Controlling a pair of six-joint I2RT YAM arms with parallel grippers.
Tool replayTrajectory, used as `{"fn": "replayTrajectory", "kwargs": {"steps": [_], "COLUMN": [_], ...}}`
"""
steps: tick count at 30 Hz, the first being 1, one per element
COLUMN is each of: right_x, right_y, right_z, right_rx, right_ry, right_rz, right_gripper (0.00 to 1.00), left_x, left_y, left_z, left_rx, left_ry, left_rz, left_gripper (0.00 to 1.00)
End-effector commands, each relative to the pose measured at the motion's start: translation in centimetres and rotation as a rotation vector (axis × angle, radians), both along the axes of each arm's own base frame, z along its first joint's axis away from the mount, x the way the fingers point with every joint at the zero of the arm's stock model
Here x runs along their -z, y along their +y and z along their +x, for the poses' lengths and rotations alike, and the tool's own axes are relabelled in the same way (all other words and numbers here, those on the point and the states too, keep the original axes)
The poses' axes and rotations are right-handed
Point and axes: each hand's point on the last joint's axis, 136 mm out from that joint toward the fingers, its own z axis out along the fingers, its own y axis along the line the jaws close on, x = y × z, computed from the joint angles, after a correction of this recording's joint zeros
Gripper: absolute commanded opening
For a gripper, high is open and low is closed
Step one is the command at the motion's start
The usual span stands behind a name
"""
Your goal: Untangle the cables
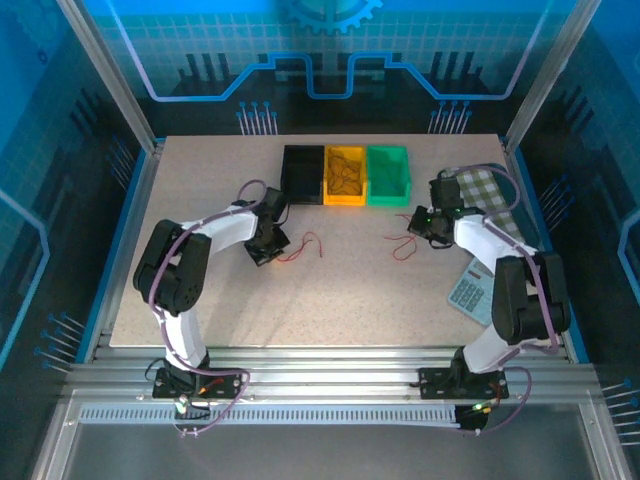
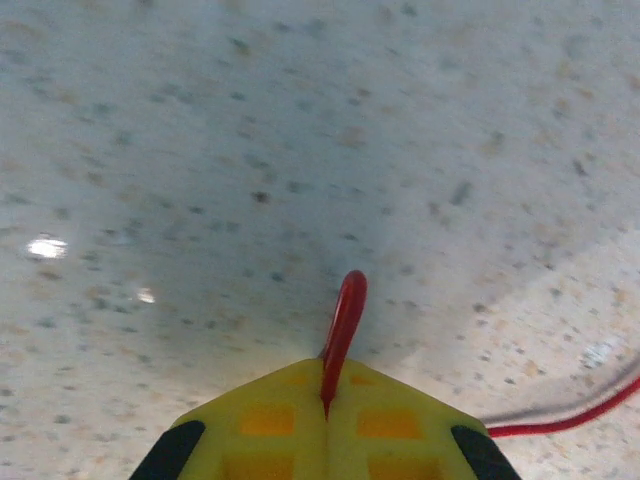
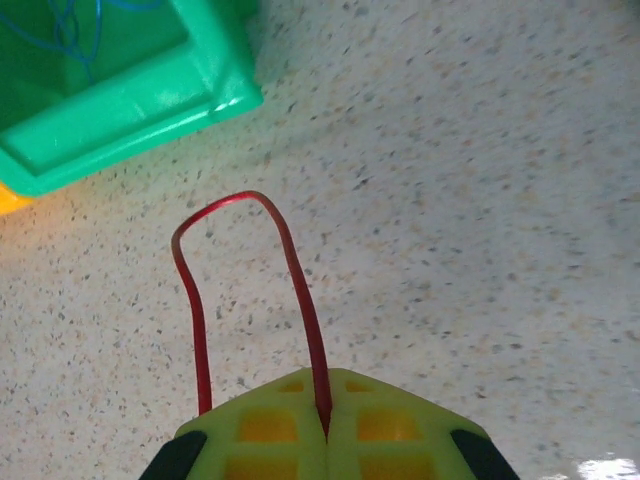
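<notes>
The right gripper carries its red cable up and outward across the green and yellow bins, over the empty black bin [image 1: 303, 175] next, since the other bins hold different-colored wires.
Two thin red cables lie apart on the speckled table. My left gripper [image 1: 266, 244] is shut on the left red cable [image 1: 300, 248]. In the left wrist view a short red end [image 2: 345, 315] sticks out between the yellow fingers of that gripper [image 2: 326, 400], and the rest trails off at the lower right. My right gripper [image 1: 425, 226] is shut on the right red cable [image 1: 403, 246]. Seen from the right wrist, this cable [image 3: 240, 200] arches up from the closed gripper [image 3: 325, 425] and bends back down on its left side.
Three bins stand in a row at the back: black [image 1: 302, 173], yellow [image 1: 331, 176] with brownish wires, green [image 1: 405, 172] with blue wire [image 3: 75, 30]. The green bin's corner [image 3: 130, 100] lies just ahead of the right gripper. A calculator [image 1: 470, 290] and a checkered cloth [image 1: 492, 195] lie at the right.
</notes>
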Motion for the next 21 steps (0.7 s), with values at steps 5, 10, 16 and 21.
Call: {"fn": "replayTrajectory", "kwargs": {"steps": [5,10,16,21], "right_x": [-1.4,-5.3,-10.4,-10.6], "right_y": [0.2,5.4,15.2,22.3], "right_z": [-0.5,0.7,3.4,7.7], "right_rx": [-0.036,-0.191,-0.363,-0.412], "right_ry": [-0.037,-0.129,-0.231,-0.22], "right_rz": [0.022,0.046,0.217,0.293], "right_gripper": [0.02,0.03,0.05,0.05], "left_x": [1.2,1.8,3.4,3.9], "left_y": [5.4,4.0,1.9,1.1], "left_z": [-4.2,-4.0,-4.5,-4.9], "left_rx": [-0.051,-0.083,-0.165,-0.173], "left_ry": [0.157,0.14,0.157,0.166], "left_rz": [0.225,0.136,0.015,0.007], "left_gripper": [0.0,0.0,0.0,0.0]}}
